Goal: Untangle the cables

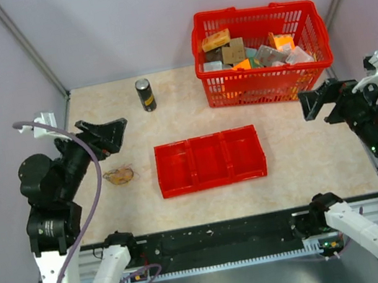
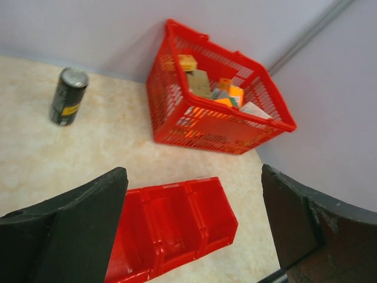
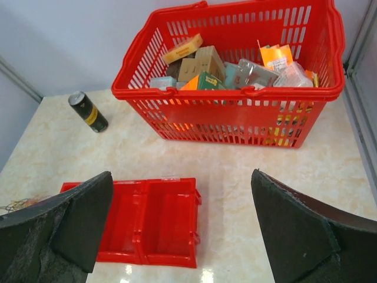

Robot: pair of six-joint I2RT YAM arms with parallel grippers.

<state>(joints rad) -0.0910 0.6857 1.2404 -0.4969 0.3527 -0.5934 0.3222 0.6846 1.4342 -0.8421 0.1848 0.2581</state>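
My left gripper's fingers point outward, so it should next tilt down and lower onto the brown wire of the tangled bundle (image 1: 117, 176) below.
The cables (image 1: 120, 176) lie in a small tangled bundle of thin yellow-orange, red and pale wires on the table, just left of the red tray. A bit of the bundle shows at the left edge of the right wrist view (image 3: 17, 204). My left gripper (image 1: 105, 132) is open and empty, raised above and a little behind the cables. My right gripper (image 1: 319, 100) is open and empty, raised at the right side, far from the cables. The left wrist view does not show the cables.
A red three-compartment tray (image 1: 209, 160) sits mid-table. A red basket (image 1: 261, 52) full of small boxes stands at the back right. A dark can (image 1: 145, 94) stands upright at the back, left of the basket. Walls close in left, back and right.
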